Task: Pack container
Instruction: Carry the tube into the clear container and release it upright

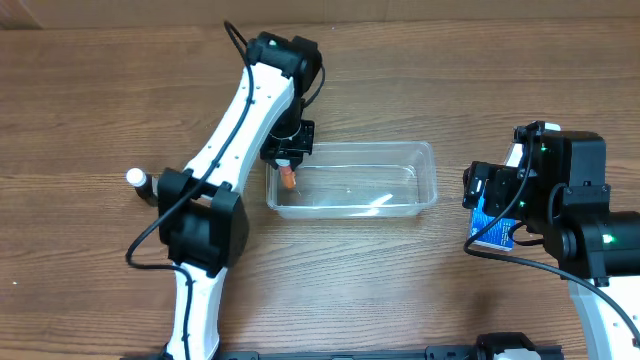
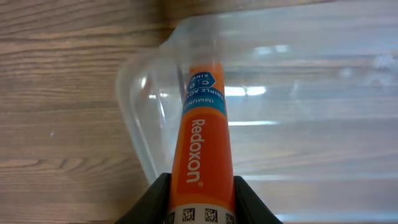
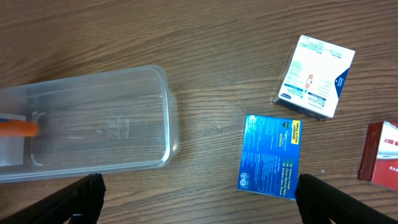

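The left gripper needs to stay at the container's end nearest the dark bottle and open its fingers to release the orange Redoxon tube (image 2: 202,155), because the tube already reaches inside.
The clear plastic container (image 1: 395,165) lies in the middle of the table. It also shows in the left wrist view (image 2: 298,74) and the right wrist view (image 3: 112,112). My left gripper (image 1: 288,168) is shut on an orange Redoxon tube (image 2: 202,155), held over the container's left end; the tube also shows in the right wrist view (image 3: 18,128). My right gripper (image 3: 199,196) is open and empty, above the table to the right of the container. A blue box (image 3: 269,155) lies below it, partly hidden under the arm in the overhead view (image 1: 492,228).
A white box (image 3: 315,76) and a red box (image 3: 380,152) lie right of the blue box. A small dark bottle with a white cap (image 1: 139,182) stands at the left, beside the left arm.
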